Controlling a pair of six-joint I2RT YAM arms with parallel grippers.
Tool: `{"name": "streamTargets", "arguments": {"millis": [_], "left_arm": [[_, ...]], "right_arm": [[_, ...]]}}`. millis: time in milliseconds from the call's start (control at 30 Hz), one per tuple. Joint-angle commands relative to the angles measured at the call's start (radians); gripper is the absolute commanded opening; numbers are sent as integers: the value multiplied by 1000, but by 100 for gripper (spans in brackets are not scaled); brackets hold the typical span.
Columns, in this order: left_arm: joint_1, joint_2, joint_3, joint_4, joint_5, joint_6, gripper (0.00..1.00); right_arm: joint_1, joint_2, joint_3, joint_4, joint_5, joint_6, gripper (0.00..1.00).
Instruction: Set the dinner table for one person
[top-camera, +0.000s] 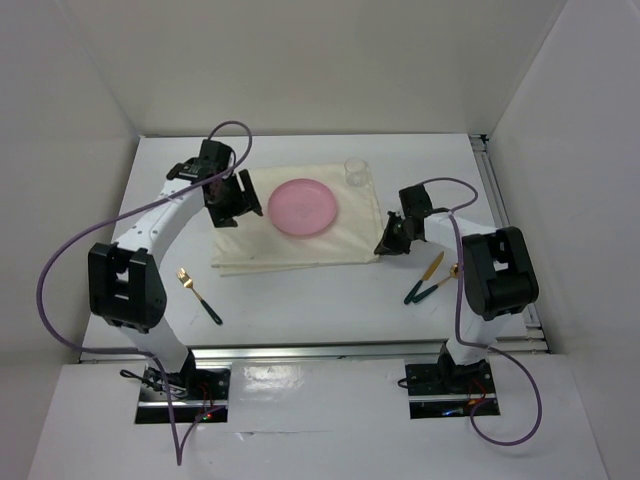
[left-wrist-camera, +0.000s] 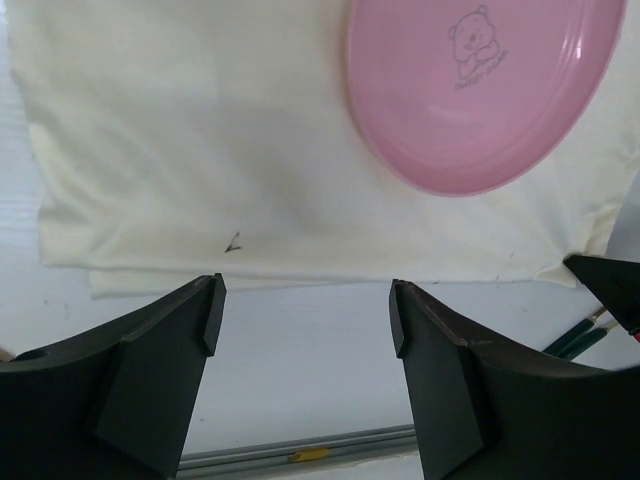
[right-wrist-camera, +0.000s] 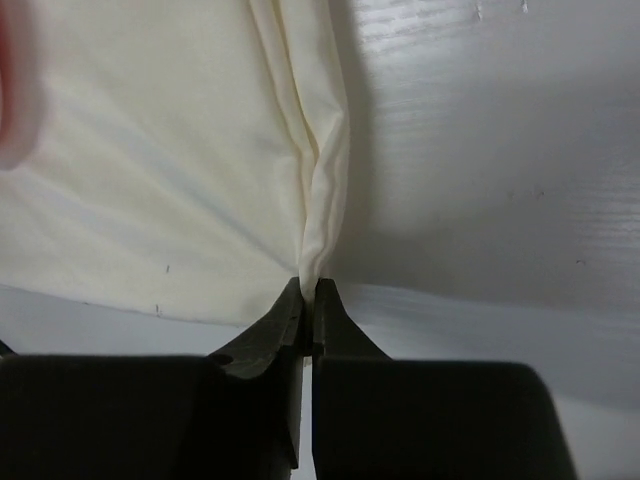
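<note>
My left gripper moves back and down onto the fork's green handle (top-camera: 209, 310) next, since that lies below the gripper and nearer my base, clear of the mat (top-camera: 262, 240).
A cream cloth mat (top-camera: 262, 240) lies on the white dinner table (top-camera: 320, 310), with a pink plate (top-camera: 303, 207) on it and a clear glass (top-camera: 355, 172) at its far right corner. My right gripper (top-camera: 386, 246) is shut on the mat's near right corner, which bunches up between the fingertips in the right wrist view (right-wrist-camera: 308, 290). My left gripper (top-camera: 222, 215) is open and empty above the mat's left part; the left wrist view shows the mat (left-wrist-camera: 200, 150) and the plate (left-wrist-camera: 480, 90) beyond its jaws. A gold fork (top-camera: 198, 295) with a green handle lies at the near left.
A gold knife (top-camera: 424, 278) and spoon (top-camera: 440, 282) with green handles lie at the near right, close to my right arm. Silver rails run along the table's near edge (top-camera: 320, 350) and right edge (top-camera: 505, 230). White walls enclose the table.
</note>
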Motion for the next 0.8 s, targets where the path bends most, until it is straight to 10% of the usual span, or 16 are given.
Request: {"name": "streamTargets", "arguments": {"millis": [0, 367, 433, 467, 533, 767], "left_arm": [[14, -66, -62, -19, -22, 26, 84], [32, -265, -377, -59, -106, -96, 84], [41, -294, -421, -82, -154, -135, 84], [41, -310, -434, -111, -175, -176, 84], [52, -351, -469, -145, -239, -233, 84], [175, -428, -585, -185, -291, -308, 79]], "right_arm": [[10, -36, -49, 23, 29, 14, 0], [10, -141, -163, 5, 69, 23, 1], [10, -154, -163, -11, 88, 23, 35], [10, -154, -152, -24, 88, 23, 71], [19, -197, -131, -53, 121, 23, 90], [30, -305, -22, -132, 177, -4, 95]]}}
